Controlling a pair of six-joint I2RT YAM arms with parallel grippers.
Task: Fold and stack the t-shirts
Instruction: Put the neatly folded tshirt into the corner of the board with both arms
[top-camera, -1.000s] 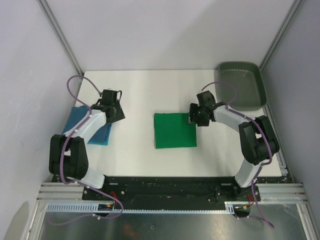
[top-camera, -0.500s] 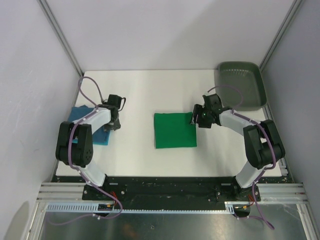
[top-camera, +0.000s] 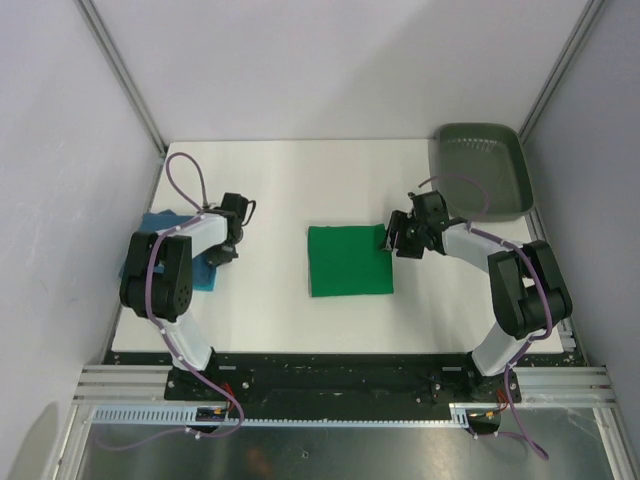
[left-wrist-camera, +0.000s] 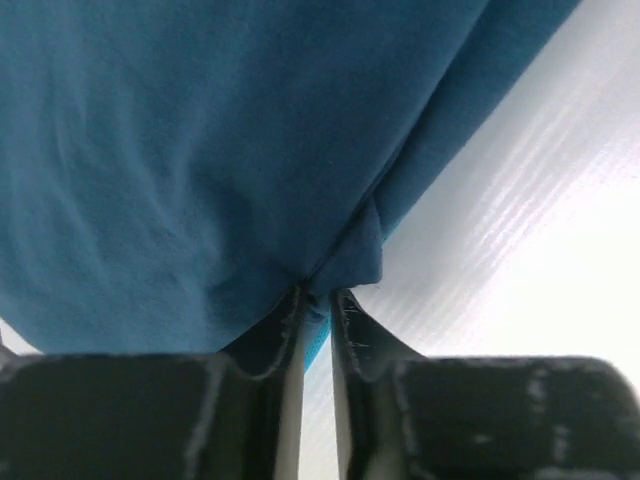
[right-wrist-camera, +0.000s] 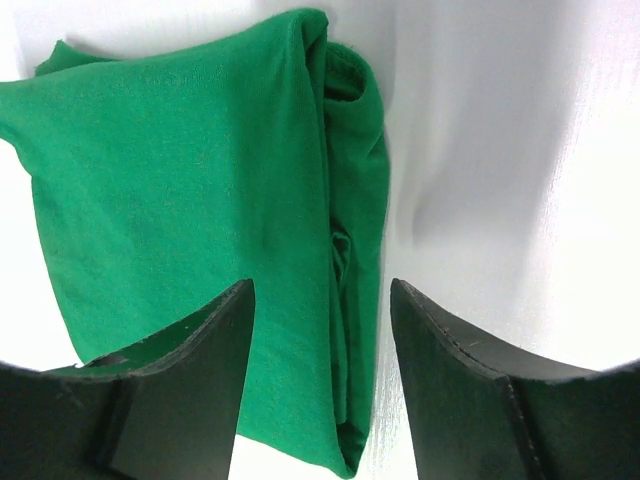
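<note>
The green t-shirt's far corner (top-camera: 381, 230) (right-wrist-camera: 340, 85) is below my open fingers and outward of them, so my right gripper will go down and outward onto that corner next.
The emerald green t-shirt (top-camera: 349, 260) lies folded into a square at the table's middle. In the right wrist view its folded right edge (right-wrist-camera: 350, 250) runs between my open fingers. My right gripper (top-camera: 390, 238) (right-wrist-camera: 320, 335) is open and hovers over the shirt's upper right corner. The teal blue t-shirt (top-camera: 156, 224) lies at the table's left edge, mostly hidden under my left arm. My left gripper (top-camera: 221, 251) (left-wrist-camera: 318, 300) is shut on a fold at the blue shirt's (left-wrist-camera: 180, 150) right edge.
A dark grey-green plastic tray (top-camera: 483, 172) stands at the back right corner. The white table (top-camera: 290, 180) is bounded by slanted frame posts and walls on both sides. My arm bases stand at the near edge.
My left arm's elbow has swung right and back over the blue shirt, the gripper staying at its right edge. My right gripper has shifted slightly right at the green shirt's corner.
</note>
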